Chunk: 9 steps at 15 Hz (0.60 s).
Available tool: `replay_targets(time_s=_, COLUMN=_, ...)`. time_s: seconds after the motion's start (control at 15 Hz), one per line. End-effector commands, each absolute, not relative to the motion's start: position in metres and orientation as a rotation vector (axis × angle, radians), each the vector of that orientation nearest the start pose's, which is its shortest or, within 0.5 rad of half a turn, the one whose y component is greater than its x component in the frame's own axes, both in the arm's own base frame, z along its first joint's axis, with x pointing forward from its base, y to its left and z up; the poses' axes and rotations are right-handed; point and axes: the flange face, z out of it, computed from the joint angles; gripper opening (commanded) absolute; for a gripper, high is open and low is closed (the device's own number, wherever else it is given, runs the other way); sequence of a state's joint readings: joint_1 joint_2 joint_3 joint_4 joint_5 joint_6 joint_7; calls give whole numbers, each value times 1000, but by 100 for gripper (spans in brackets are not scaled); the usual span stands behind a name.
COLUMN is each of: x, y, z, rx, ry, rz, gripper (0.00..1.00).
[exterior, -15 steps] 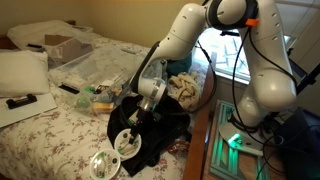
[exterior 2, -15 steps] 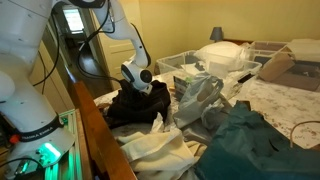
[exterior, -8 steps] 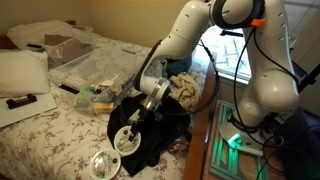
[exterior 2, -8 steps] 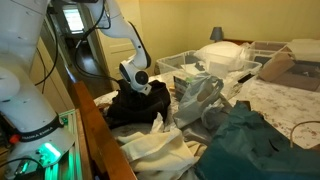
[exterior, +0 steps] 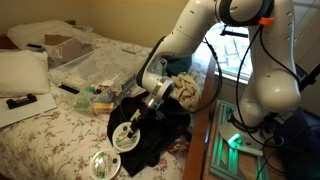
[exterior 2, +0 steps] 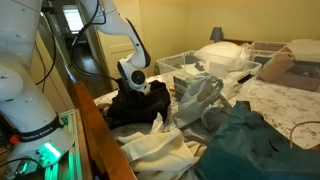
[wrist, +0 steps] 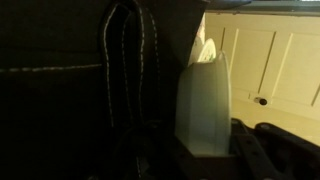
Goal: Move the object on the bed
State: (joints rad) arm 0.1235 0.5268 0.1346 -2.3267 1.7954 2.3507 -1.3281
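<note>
My gripper will lift to clear the bin's rim, then carry the disc outward over the clear plastic bin's near end, which lies outward of my gripper, and release it.
The white disc (exterior: pixel 125 139) with a pale centre hangs just over the black cloth bag (exterior: pixel 162 133) near the foot of the bed (exterior: pixel 50 135). My gripper (exterior: pixel 137 120) reaches down to the disc's upper edge. In the wrist view the disc (wrist: pixel 203 105) stands edge-on between my jaws (wrist: pixel 205 152), which are shut on it. A second similar white disc (exterior: pixel 103 165) lies on the flowered bedspread, nearer the front. In an exterior view my gripper (exterior 2: pixel 135 85) sits over the black bag (exterior 2: pixel 130 108) and the disc is hidden.
A clear plastic bin (exterior: pixel 95 65), a cardboard box (exterior: pixel 62 45) and white pillows (exterior: pixel 22 72) lie further up the bed. Crumpled cloths (exterior 2: pixel 250 140) and a plastic bag (exterior 2: pixel 198 95) lie beside the black bag. A wooden footboard (exterior 2: pixel 100 140) runs along the bed's edge.
My gripper and wrist have shifted slightly, with the disc still in the jaws. The disc stays over the black bag.
</note>
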Motion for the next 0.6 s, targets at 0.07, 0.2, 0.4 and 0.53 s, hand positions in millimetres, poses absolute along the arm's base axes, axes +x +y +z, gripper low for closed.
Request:
replay_targets(time_s=0.07, x=431, y=148, z=123, rx=-2166, ry=48, rz=-248, gripper=8)
replay_targets(time_s=0.2, x=432, y=153, z=133, rx=-2163, ry=-2, rz=-268, gripper=8)
replay_targets(time_s=0.4, x=436, y=159, z=149, rx=-2145, ry=-80, rz=-307, gripper=8)
replay_targets(time_s=0.53, x=440, y=161, z=159, rx=-2130, ry=-129, rz=-335, gripper=8)
